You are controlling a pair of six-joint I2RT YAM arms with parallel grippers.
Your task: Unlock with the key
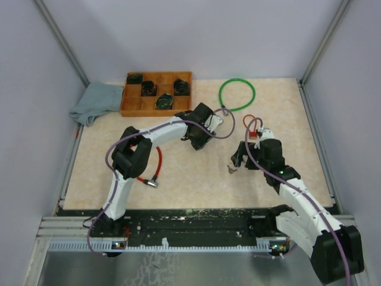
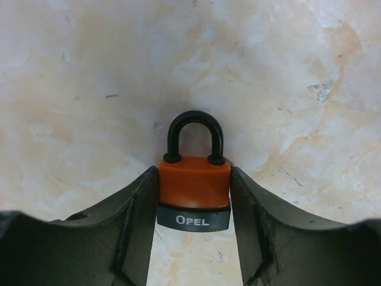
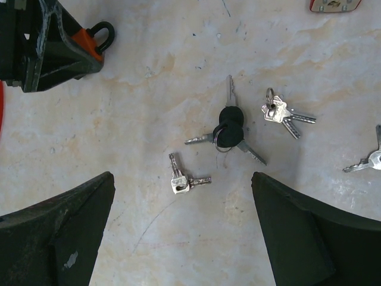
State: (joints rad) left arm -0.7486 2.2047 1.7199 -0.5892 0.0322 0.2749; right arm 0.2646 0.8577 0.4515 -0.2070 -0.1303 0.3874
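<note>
My right gripper lowers onto the black head by its ring next and closes. The black-headed bunch of keys lies below my open fingers, beyond the silver pair.
An orange padlock with a black shackle and a dark base marked OPEL lies on the table. My left gripper has a finger pressed against each side of its body. The right wrist view shows that padlock at top left, inside the left gripper. My right gripper hangs open over loose keys: a small silver pair right beneath it, a black-headed bunch and a silver bunch farther on. From above, the left gripper and the right gripper are mid-table.
A wooden compartment tray with several dark locks stands at the back left, next to a grey cloth. A green cable loop lies at the back. A red cable lies beside the left arm. Another key sits at the right edge.
</note>
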